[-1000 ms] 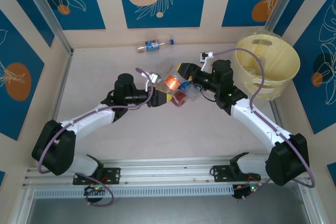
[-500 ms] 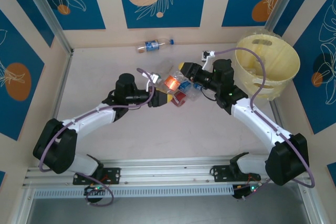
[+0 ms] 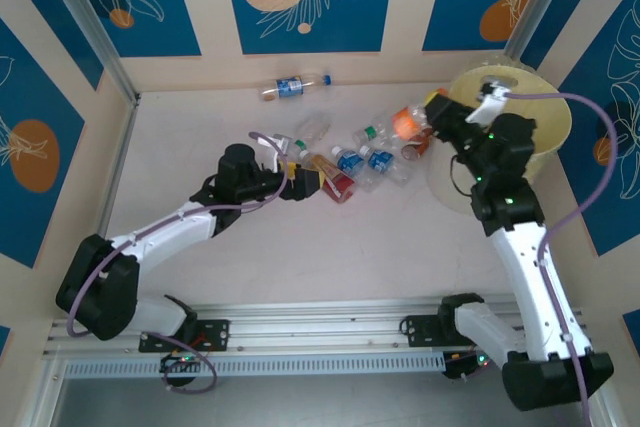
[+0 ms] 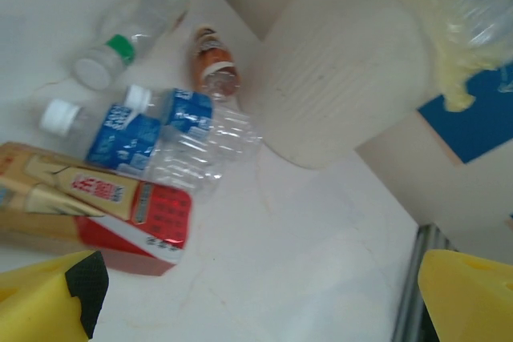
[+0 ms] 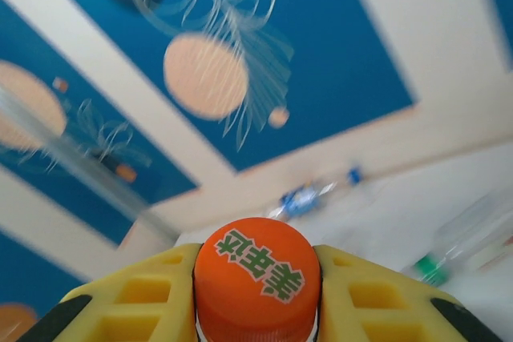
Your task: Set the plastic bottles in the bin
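Note:
The orange-capped bottle (image 5: 258, 278) in my right gripper swings past the pale-yellow bin's rim and over its opening beside the gripper next. Then the gripper's fingers tip down and release.
My right gripper (image 3: 425, 119) is shut on an orange-capped bottle (image 5: 258, 278) and holds it raised by the left rim of the pale-yellow bin (image 3: 520, 117). The cap sits tight between the yellow fingers (image 5: 136, 302). Several plastic bottles lie in a cluster on the table: a red-label one (image 3: 340, 183), blue-label ones (image 3: 352, 160) and a green-capped one (image 3: 369, 133). My left gripper (image 3: 306, 179) stands open at the cluster's left end, with nothing between its fingertips (image 4: 48, 294). Just ahead of it lie the red-label bottle (image 4: 104, 206) and a blue-label bottle (image 4: 152, 138).
One blue-label bottle (image 3: 290, 87) lies alone by the back wall. Walls close the table at the back and both sides. The bin's outer wall (image 4: 345, 70) rises right of the cluster. Bare table stretches in front of the arms.
The right arm has risen and swung right to the bin's rim with the orange-capped bottle in its grip. The left gripper has opened wide and stayed at the pile.

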### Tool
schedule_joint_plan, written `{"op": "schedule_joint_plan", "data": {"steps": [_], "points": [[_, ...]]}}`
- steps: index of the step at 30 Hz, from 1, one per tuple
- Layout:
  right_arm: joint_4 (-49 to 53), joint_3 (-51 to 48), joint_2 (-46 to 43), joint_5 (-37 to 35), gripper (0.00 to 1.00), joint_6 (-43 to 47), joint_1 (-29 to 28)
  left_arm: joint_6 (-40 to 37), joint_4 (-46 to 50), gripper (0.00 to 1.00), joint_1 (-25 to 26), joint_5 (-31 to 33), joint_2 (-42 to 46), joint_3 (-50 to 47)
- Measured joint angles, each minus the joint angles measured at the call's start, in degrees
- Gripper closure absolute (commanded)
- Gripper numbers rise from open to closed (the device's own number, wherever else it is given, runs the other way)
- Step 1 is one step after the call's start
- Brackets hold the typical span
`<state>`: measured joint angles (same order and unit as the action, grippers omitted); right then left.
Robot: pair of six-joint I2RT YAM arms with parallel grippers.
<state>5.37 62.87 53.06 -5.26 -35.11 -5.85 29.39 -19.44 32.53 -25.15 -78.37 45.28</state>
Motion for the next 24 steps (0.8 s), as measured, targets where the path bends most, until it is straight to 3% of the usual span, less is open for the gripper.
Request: {"op": "schedule_joint_plan", "data": {"steps": [9, 17, 21, 24], "points": [[-6.54, 1.49, -4.24, -13.75, 1.00, 6.05, 10.14, 0.00, 0.85, 0.00, 0.00, 3.80, -0.07, -0.24], [-10.14, 0.04, -1.03, -17.84, 1.00, 10.32, 18.45, 0.00, 0.85, 0.00, 0.00, 4.90, -0.07, -0.46], [-4.94, 0.96, 4.22, -18.38, 0.99, 14.29, 18.91, 0.00, 0.96, 0.00, 0.00, 5.31, -0.07, -1.01], [4.44, 4.96, 9.68, -18.60, 0.97, 16.46, 18.91, 0.00, 1.09, 0.00, 0.00, 5.57, -0.07, -1.14]]}}
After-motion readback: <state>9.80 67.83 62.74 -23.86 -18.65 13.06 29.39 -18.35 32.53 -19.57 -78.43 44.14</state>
